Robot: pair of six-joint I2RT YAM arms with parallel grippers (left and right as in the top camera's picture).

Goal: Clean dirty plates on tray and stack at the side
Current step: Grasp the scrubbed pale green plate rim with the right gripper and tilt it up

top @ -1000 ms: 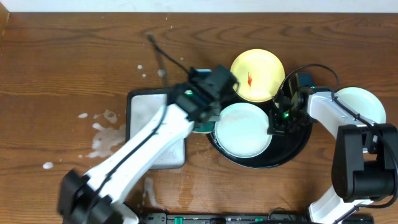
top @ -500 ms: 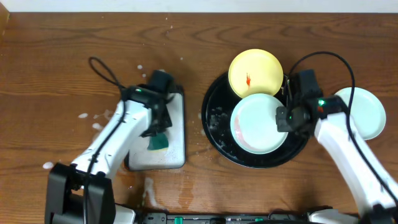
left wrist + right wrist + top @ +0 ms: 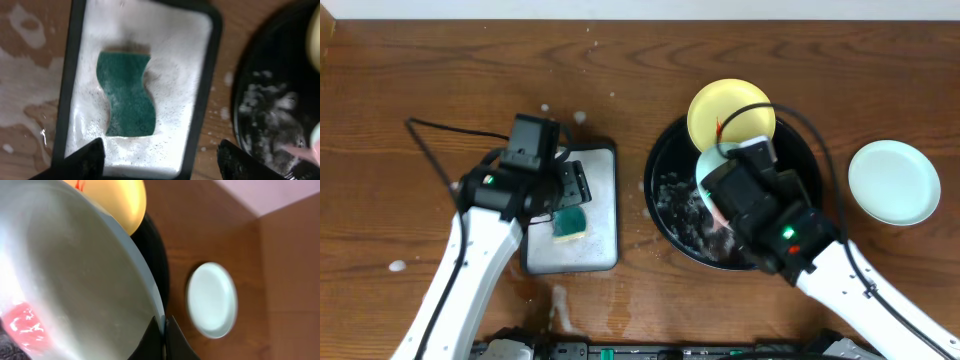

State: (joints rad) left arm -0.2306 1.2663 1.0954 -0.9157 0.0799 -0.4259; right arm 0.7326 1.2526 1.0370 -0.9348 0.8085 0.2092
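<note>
My right gripper will next move past the tray and release its plate on top of the second mint-blue plate (image 3: pixel 894 182) (image 3: pixel 212 300), which is to its right in the overhead view.
The black tray (image 3: pixel 654 185) holds a pale yellow plate (image 3: pixel 730 115) with a red smear at its far rim. My right gripper (image 3: pixel 163 330) is shut on the rim of a mint-blue plate (image 3: pixel 75 275), which it holds tilted above the tray. A red smear shows on this plate's face, and the arm hides most of the plate (image 3: pixel 708 168) from overhead. A second mint-blue plate (image 3: pixel 894 181) lies on the table to the right of the tray. My left gripper (image 3: pixel 160 162) stands open and empty over the white soapy tray (image 3: pixel 195 60), just above the green sponge (image 3: pixel 127 95).
Soap foam streaks the black tray's floor (image 3: pixel 678 200). Splashes of foam and water (image 3: pixel 485 225) lie on the wood left of the white tray. A black cable (image 3: pixel 430 150) loops over the table behind my left arm.
My left gripper has opened and let the sponge drop onto the white tray. My right arm has swung in over the black tray, lifting and tilting the mint-blue plate.
</note>
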